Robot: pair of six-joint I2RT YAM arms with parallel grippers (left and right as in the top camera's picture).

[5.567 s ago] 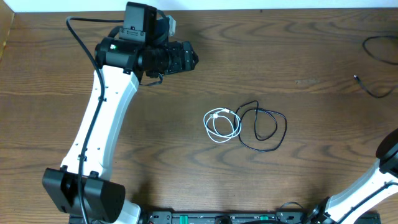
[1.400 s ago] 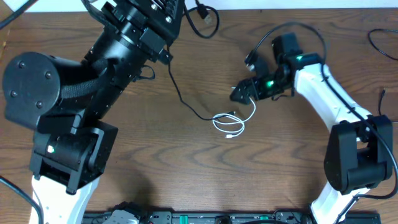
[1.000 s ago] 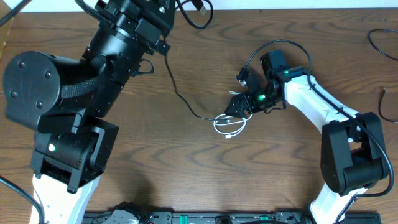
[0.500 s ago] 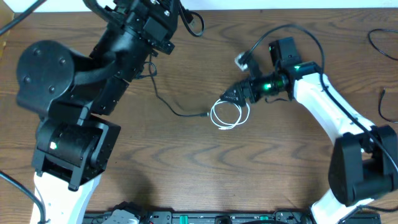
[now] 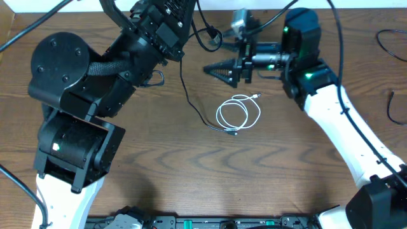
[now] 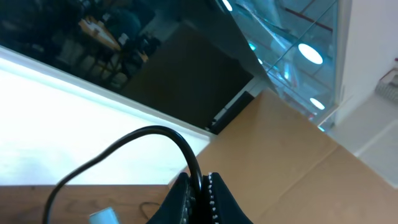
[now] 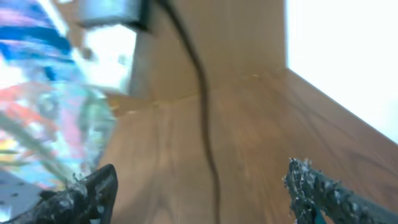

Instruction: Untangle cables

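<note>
The left gripper lowers next, tilting down toward the table, then releases the cable. My right gripper stands open at the hanging black cable.
The white cable [image 5: 239, 115] lies in a loose coil on the wooden table [image 5: 286, 172]. The black cable [image 5: 188, 95] hangs from my raised left gripper [image 6: 200, 179], which is shut on it [image 6: 186, 149]. It runs down to the table, and its free end [image 5: 229, 132] rests at the coil's lower edge. My right gripper [image 5: 219, 70] hovers open above the table behind the coil, pointing left, with nothing held. In the right wrist view the open gripper [image 7: 202, 190] frames the hanging black cable [image 7: 205, 118] ahead of it.
Other black cords [image 5: 389, 44] lie at the table's far right edge. The left arm's large body [image 5: 82, 83] looms over the left half of the table. A base bar [image 5: 210, 222] runs along the front edge.
My right gripper has lifted off the white coil and moved back and left. The left arm shifted, dragging the black cable's end along to the coil's lower edge.
</note>
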